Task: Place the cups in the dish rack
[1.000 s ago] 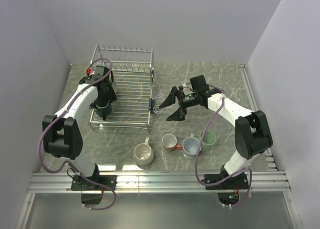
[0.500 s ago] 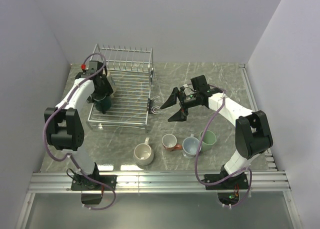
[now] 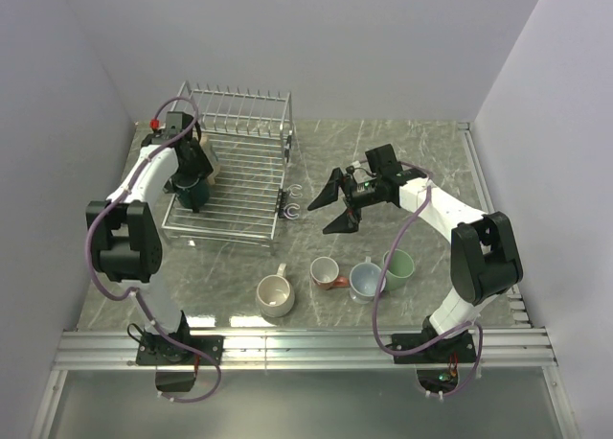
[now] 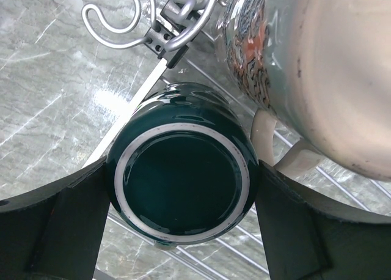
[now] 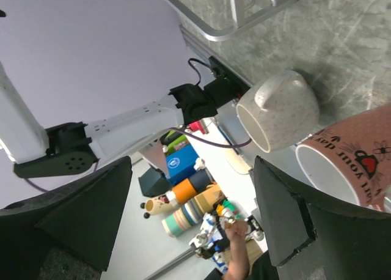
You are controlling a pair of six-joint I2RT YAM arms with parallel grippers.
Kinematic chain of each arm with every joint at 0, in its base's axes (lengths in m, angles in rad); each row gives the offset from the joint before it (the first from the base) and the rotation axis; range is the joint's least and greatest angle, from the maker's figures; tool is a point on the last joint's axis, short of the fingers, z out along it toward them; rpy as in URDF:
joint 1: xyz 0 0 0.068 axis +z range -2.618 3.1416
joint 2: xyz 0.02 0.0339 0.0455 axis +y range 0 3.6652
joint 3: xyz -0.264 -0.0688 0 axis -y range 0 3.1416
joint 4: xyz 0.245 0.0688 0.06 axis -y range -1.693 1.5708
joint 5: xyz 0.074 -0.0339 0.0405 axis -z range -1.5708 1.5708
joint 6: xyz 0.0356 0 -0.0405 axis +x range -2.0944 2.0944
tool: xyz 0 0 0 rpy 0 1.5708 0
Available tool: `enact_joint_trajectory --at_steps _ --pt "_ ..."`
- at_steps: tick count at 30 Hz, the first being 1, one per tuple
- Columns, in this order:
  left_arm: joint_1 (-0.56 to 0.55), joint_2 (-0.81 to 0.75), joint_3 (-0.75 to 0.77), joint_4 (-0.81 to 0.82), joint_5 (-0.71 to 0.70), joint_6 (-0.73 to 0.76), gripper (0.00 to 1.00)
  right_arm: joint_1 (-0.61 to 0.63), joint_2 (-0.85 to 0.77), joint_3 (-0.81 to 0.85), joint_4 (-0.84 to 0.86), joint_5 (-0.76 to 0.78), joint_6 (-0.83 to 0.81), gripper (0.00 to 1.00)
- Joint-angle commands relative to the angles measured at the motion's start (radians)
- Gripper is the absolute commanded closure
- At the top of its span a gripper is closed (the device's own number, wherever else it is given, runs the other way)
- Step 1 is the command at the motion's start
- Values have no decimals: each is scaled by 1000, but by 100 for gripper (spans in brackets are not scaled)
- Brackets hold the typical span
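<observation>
My right gripper moves down, back and left in the top view onto the cream cup's rim (image 3: 289,284) (image 5: 265,137) beside its handle next, since the cream cup's opening faces up.
The silver wire dish rack (image 3: 244,175) stands at the back left. My left gripper (image 3: 194,192) is over its left side, shut on a dark green cup (image 4: 182,188) held upside down, base toward the camera, with a finger pressed on each side. A tan cup (image 4: 333,78) lies in the rack right beside it. On the table near the front are a cream cup (image 3: 276,295), a red-brown cup (image 3: 326,272), a blue-grey cup (image 3: 366,280) and a pale green cup (image 3: 398,265). My right gripper (image 3: 330,206) hangs open and holds nothing, right of the rack and above these cups.
Two wire hooks (image 3: 292,205) stick out from the rack's right side, close to my right gripper. Grey walls close in the left, back and right. A metal rail (image 3: 306,348) runs along the near edge by the arm bases.
My left gripper has carried the dark green cup toward the back left over the rack, and the rack has shifted slightly left with it. The right gripper has barely moved.
</observation>
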Motion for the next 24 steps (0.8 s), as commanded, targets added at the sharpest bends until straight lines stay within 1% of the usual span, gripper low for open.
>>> enact_joint_trajectory --at_steps 1,2,4,5,6,8,10,11,12,15,18,22,24 --pt "17 -93 44 10 -58 14 25 -7 -28 38 -39 25 -46 13" --pt "17 -103 36 5 -59 13 24 -7 -29 38 -53 37 -63 13" --pt "17 -140 25 -5 -55 13 18 -7 -29 41 -75 51 -86 12" --pt "17 -163 22 -10 -46 8 6 -6 -29 42 -104 74 -117 12" --pt "17 -175 19 -13 -36 7 1 -4 -28 51 -119 86 -135 11" --pt "17 -212 12 -34 -29 -1 1 -1 -28 65 -179 115 -196 9" --pt "17 -241 5 -44 -23 -7 1 19 -25 108 -237 190 -244 6" --pt "19 -267 -4 -44 -21 -4 1 27 -22 125 -293 220 -288 5" --pt "19 -280 -10 -42 -15 -4 0 39 -23 142 -306 255 -303 5" --pt "17 -298 -39 -38 -6 5 1 63 -40 104 -273 245 -289 4" --pt "17 -295 -24 -80 -16 -8 1 82 -57 85 -251 237 -274 4" --pt "17 -347 -7 -111 -24 -24 1 134 -62 145 -314 284 -347 4" --pt "17 -381 -13 -130 -29 -28 1 194 -45 200 -375 304 -385 4"
